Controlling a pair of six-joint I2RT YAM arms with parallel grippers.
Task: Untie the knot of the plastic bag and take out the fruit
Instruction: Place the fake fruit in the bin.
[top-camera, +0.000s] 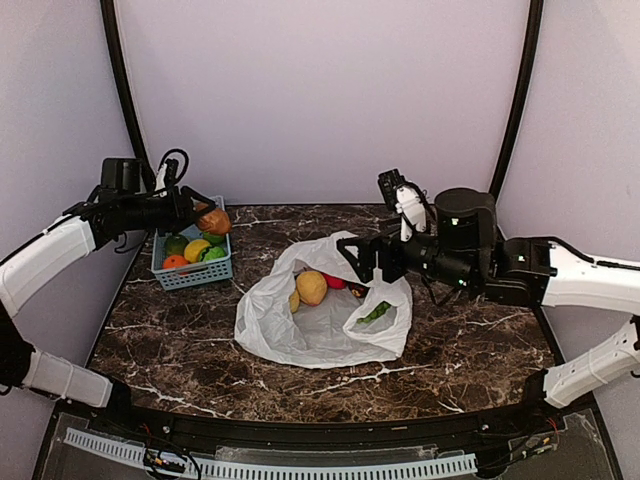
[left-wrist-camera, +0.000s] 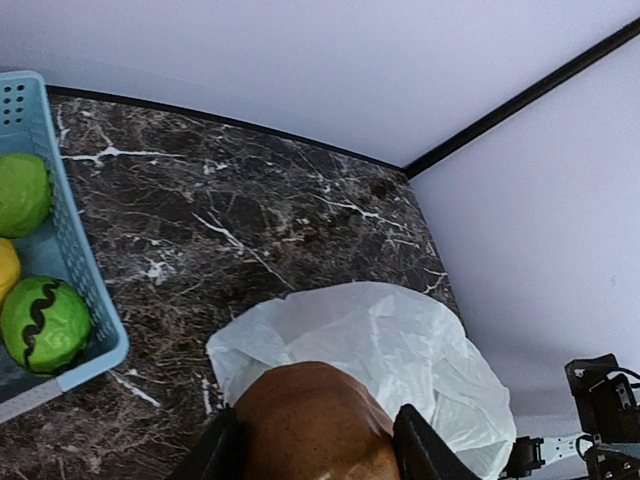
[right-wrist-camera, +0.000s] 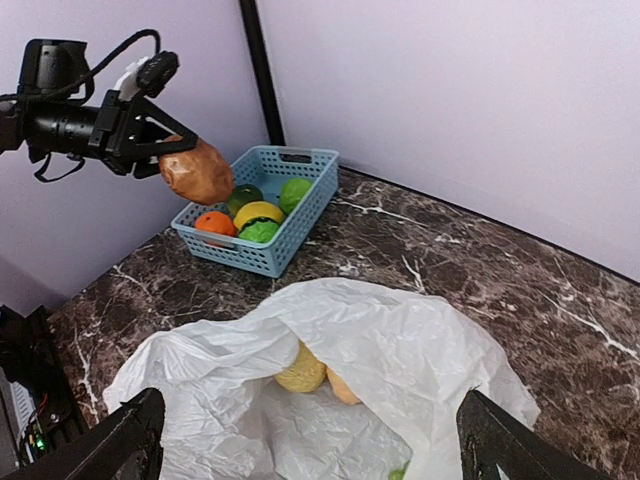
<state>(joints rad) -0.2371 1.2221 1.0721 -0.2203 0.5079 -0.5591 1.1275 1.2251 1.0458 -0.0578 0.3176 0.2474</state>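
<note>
My left gripper holds the brownish-orange fruit and will next move outward and down into the basket's far half (top-camera: 189, 230) to release it, as other fruits already crowd the basket's near half.
The white plastic bag (top-camera: 320, 335) lies open on the marble table; no knot shows. Inside it are a tan-yellow fruit (top-camera: 311, 287), a dark red one (top-camera: 335, 282) and something green (top-camera: 376, 313). My left gripper (top-camera: 205, 218) is shut on a brownish-orange fruit (top-camera: 214, 221) and holds it in the air over the near right corner of the blue basket (top-camera: 195, 272). The left wrist view shows that fruit (left-wrist-camera: 315, 425) between the jaws. My right gripper (top-camera: 368, 262) hovers wide open over the bag's far right side. Its fingers (right-wrist-camera: 130, 435) straddle the bag (right-wrist-camera: 400, 340), and the tan-yellow fruit (right-wrist-camera: 302, 370) shows under the flap.
The blue lattice basket (right-wrist-camera: 290, 225) at the back left holds green, yellow and orange fruits. Two green ones (left-wrist-camera: 45, 322) show in the left wrist view. Purple walls with black frame poles close in the table's back and sides.
</note>
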